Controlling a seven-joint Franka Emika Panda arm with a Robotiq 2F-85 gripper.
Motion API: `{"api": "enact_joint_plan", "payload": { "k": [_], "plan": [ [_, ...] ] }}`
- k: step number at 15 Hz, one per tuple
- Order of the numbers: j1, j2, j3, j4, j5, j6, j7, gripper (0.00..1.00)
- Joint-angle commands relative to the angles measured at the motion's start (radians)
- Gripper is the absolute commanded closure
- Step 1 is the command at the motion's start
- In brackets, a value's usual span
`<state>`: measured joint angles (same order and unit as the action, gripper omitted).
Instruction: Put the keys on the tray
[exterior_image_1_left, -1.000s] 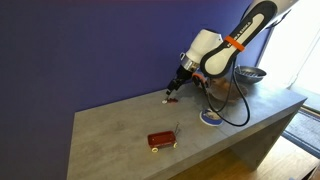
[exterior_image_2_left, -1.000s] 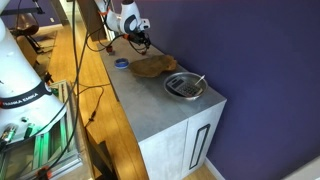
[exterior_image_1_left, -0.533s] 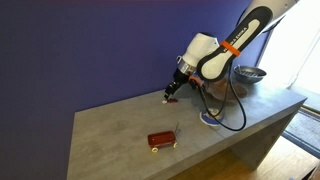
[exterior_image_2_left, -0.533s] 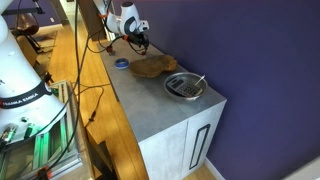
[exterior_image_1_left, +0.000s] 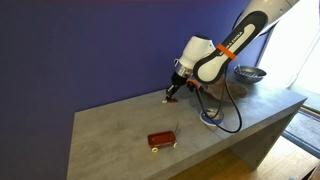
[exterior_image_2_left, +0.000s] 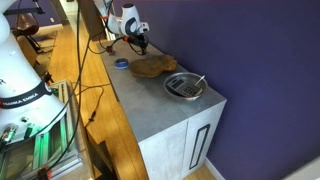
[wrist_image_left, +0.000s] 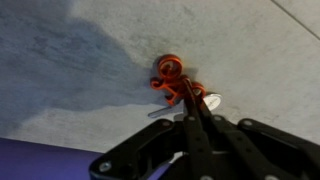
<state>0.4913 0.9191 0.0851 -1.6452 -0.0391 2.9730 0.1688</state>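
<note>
The tray lies between my gripper and the metal bowl, so the pinched keys rise off the counter and go over the brown slab (exterior_image_2_left: 152, 66) next for release.
The keys (wrist_image_left: 172, 79), a small bunch of orange-red loops with a pale metal key (wrist_image_left: 211, 100), lie on the grey counter near the wall. My gripper (wrist_image_left: 188, 95) comes down on them with its two dark fingers pressed together, pinching the red part at their tips. In both exterior views the gripper (exterior_image_1_left: 170, 94) (exterior_image_2_left: 141, 45) reaches down to the counter top at its far edge. The tray (exterior_image_2_left: 150, 67) is a flat brown wooden slab beside the gripper. The arm mostly hides it in the exterior view facing the blue wall.
A small red toy wagon (exterior_image_1_left: 161, 140) lies near the counter's front edge. A small blue-and-white dish (exterior_image_1_left: 210, 118) (exterior_image_2_left: 121, 63) sits near the arm's cables. A metal bowl (exterior_image_2_left: 184, 86) (exterior_image_1_left: 250, 73) stands beyond the tray. The blue wall runs close behind the keys.
The gripper's fingers have closed together over the keys. The arm has shifted slightly lower and toward the keys; nothing else moved.
</note>
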Motion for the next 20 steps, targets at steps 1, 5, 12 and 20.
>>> {"api": "enact_joint_plan", "payload": {
  "k": [1, 5, 12, 20],
  "plan": [
    [0.025, 0.02, -0.017, 0.048, 0.005, -0.032, 0.022, 1.0],
    [0.003, -0.072, -0.006, -0.048, 0.016, 0.013, 0.026, 0.99],
    [0.194, -0.406, -0.19, -0.401, 0.017, 0.002, 0.261, 0.99],
    [0.487, -0.552, -0.492, -0.596, -0.08, -0.019, 0.584, 0.97]
  ]
}}
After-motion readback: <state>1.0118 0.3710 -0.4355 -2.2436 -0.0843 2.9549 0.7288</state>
